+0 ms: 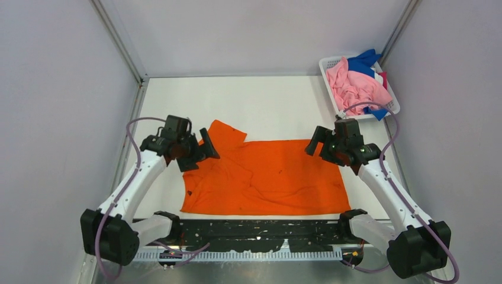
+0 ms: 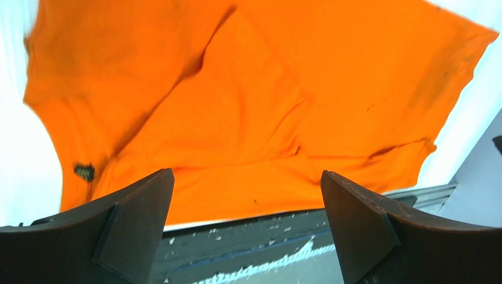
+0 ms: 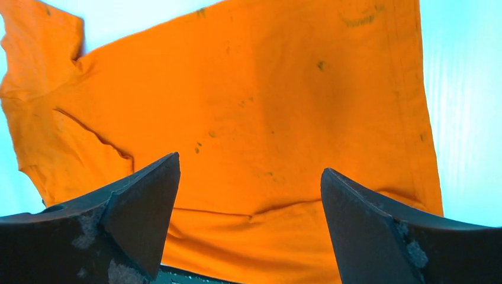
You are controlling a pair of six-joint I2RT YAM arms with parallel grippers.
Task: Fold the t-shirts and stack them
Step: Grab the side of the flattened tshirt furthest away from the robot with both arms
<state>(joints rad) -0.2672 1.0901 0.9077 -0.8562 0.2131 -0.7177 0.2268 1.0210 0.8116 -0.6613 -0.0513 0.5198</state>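
One sleeve sticks out beyond the orange t-shirt's far edge. Next, my left gripper moves outward and down onto the sleeve's far corner (image 1: pixel 217 123) and closes.
The bright orange t-shirt (image 1: pixel 266 177) lies spread on the white table, one sleeve sticking out at its far left. It fills the left wrist view (image 2: pixel 254 100) and the right wrist view (image 3: pixel 254 106). My left gripper (image 1: pixel 201 151) is open and empty, held above the shirt's left collar end. My right gripper (image 1: pixel 317 145) is open and empty, held above the shirt's far right corner. Pink (image 1: pixel 355 86), blue (image 1: pixel 364 59) and magenta (image 1: pixel 383 78) t-shirts lie heaped in the white mesh basket (image 1: pixel 329 77).
The basket stands at the far right corner. A dark speckled strip (image 1: pixel 254 232) runs along the near table edge between the arm bases. Grey walls close in the left, back and right sides.
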